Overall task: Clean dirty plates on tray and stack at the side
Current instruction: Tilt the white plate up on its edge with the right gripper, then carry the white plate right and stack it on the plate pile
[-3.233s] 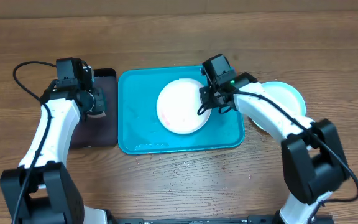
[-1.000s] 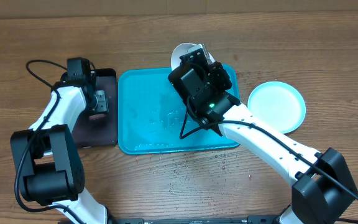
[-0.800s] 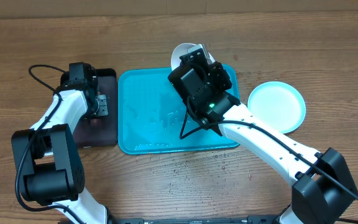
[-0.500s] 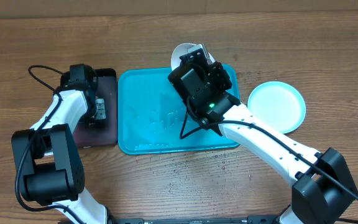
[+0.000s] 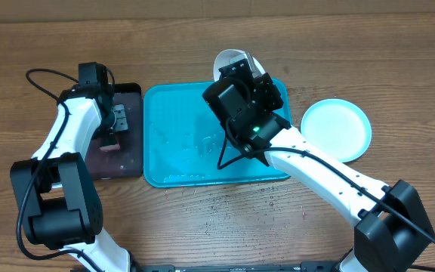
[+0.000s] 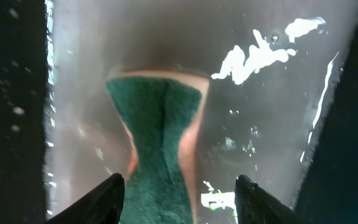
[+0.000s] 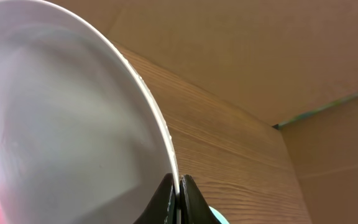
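Note:
I should next swing my right gripper across, to its right in the overhead view, then lower the white plate and let it go onto the light cyan plate below it, so both are stacked.
My right gripper is shut on the rim of the white plate, holding it tilted up on edge above the back rim of the turquoise tray. Seen from the right wrist, the white plate fills the left side. The tray holds only wet streaks. A light cyan plate lies flat on the table to the right. My left gripper hangs open over the black tray, and a green sponge with an hourglass shape lies between its fingertips.
The black tray's surface is wet and glossy, with dark raised walls either side. My left arm's cable loops over the table at far left. Bare wooden table lies behind and in front of both trays.
The left gripper opened around the sponge, and its wrist shifted slightly back over the black tray. The right arm has lifted the white plate up off the turquoise tray.

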